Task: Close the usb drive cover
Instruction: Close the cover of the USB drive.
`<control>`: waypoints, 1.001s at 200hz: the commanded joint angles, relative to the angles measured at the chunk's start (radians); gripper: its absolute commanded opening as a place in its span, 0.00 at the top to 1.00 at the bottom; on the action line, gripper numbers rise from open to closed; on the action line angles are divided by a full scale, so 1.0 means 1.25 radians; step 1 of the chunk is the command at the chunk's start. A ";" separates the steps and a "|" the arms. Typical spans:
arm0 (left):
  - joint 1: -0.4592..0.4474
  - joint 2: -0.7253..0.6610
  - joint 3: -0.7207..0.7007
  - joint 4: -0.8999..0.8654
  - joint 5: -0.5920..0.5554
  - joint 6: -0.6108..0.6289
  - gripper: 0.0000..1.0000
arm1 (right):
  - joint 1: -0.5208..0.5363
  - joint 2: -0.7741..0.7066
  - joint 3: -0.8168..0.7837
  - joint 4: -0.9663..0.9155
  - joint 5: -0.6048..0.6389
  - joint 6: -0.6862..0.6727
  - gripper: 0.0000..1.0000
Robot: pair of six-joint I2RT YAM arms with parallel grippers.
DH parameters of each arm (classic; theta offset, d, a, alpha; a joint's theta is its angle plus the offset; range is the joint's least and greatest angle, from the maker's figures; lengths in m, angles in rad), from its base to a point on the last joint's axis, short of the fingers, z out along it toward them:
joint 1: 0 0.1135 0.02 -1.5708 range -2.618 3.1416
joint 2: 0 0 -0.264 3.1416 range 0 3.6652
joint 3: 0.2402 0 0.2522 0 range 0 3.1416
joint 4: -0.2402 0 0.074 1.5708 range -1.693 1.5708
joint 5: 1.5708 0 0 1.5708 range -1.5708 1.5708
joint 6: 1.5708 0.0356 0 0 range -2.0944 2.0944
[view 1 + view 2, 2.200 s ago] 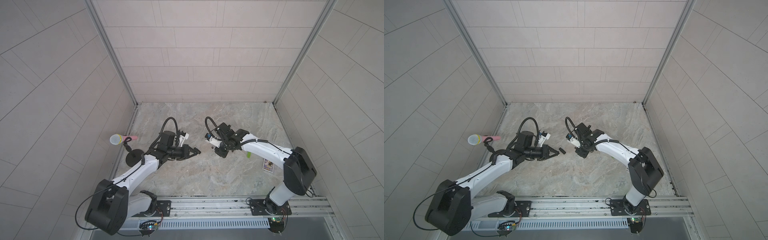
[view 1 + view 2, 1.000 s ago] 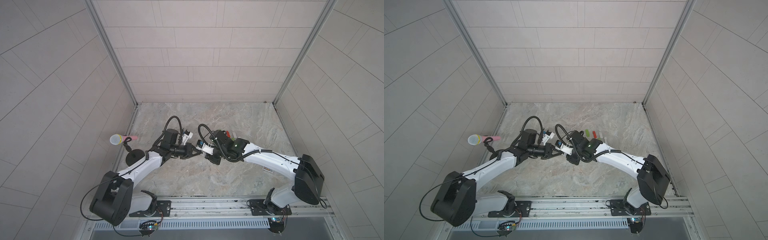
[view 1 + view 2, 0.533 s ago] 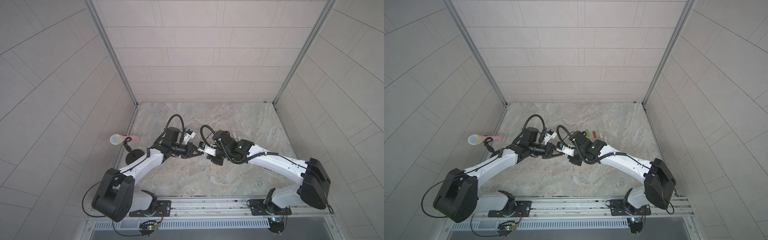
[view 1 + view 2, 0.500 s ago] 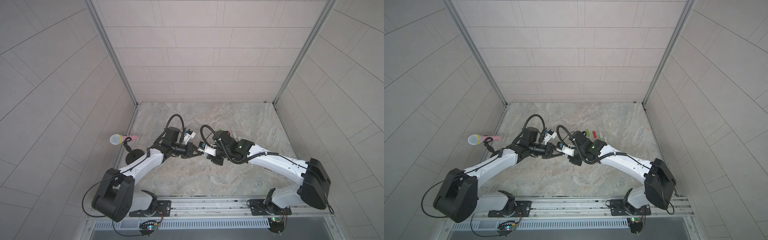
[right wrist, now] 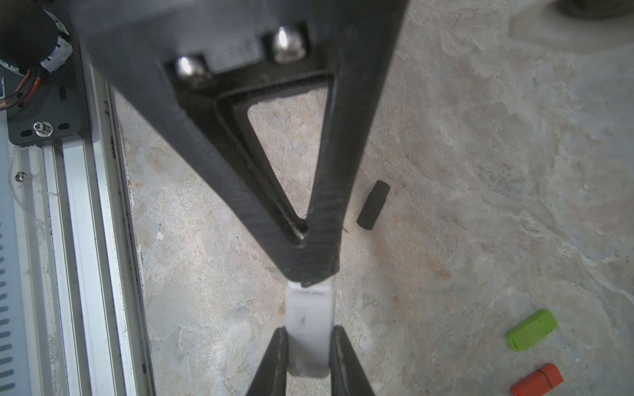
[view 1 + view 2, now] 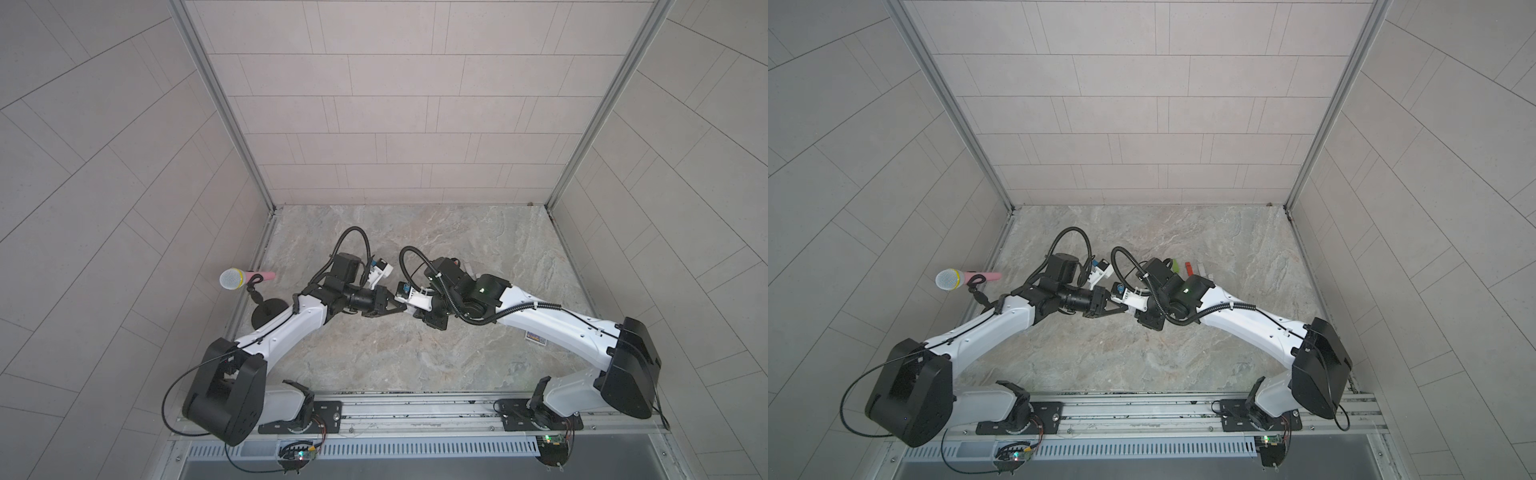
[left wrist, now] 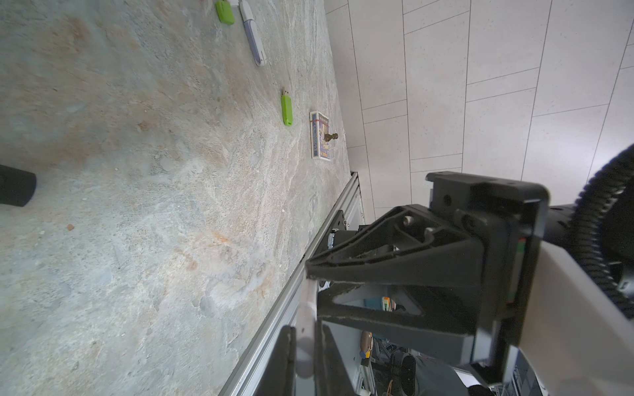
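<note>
The usb drive (image 5: 310, 337) goes down toward the table in my right gripper next. It is released on the bare marble (image 5: 371, 276) beside the black drive, since that spot lies clear.
A white translucent usb drive (image 5: 310, 337) hangs above the marble table (image 6: 374, 357), held from both ends. My right gripper (image 5: 309, 331) is shut on one end. My left gripper (image 7: 305, 332) is shut on the other end of the usb drive (image 7: 305, 343). In both top views the two grippers meet tip to tip over the table's middle, left gripper (image 6: 399, 308) against right gripper (image 6: 411, 309). Which part is the cover I cannot tell; the fingers hide the join.
On the table lie a black drive (image 5: 373, 205), a green piece (image 5: 531, 330), a red piece (image 5: 537, 380), a green drive with bare plug (image 7: 286, 109), a pale purple drive (image 7: 253, 32) and a card box (image 7: 320, 134). A microphone (image 6: 232, 278) stands at the left wall.
The arms have come together: two seconds ago the grippers were apart, now their tips meet on the white drive. Over the last half second hardly anything has moved.
</note>
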 commanded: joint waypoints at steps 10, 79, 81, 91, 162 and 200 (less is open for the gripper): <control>-0.016 0.011 0.009 -0.015 0.005 0.028 0.89 | 0.015 -0.017 0.033 0.128 -0.097 -0.003 0.83; -0.042 0.032 0.015 -0.004 0.073 0.032 0.91 | 0.014 -0.018 0.071 0.172 -0.149 -0.005 0.84; -0.044 0.033 0.015 -0.005 0.073 0.033 0.91 | 0.014 -0.017 0.072 0.172 -0.148 -0.005 0.84; -0.049 0.036 0.016 -0.006 0.073 0.035 0.92 | 0.014 -0.013 0.083 0.166 -0.145 -0.003 0.84; -0.043 -0.039 0.061 -0.073 -0.173 0.032 0.58 | 0.003 -0.064 -0.069 0.157 0.039 0.048 0.84; -0.019 -0.103 0.048 -0.059 -0.287 0.001 0.38 | -0.046 -0.068 -0.170 0.160 0.058 0.115 0.84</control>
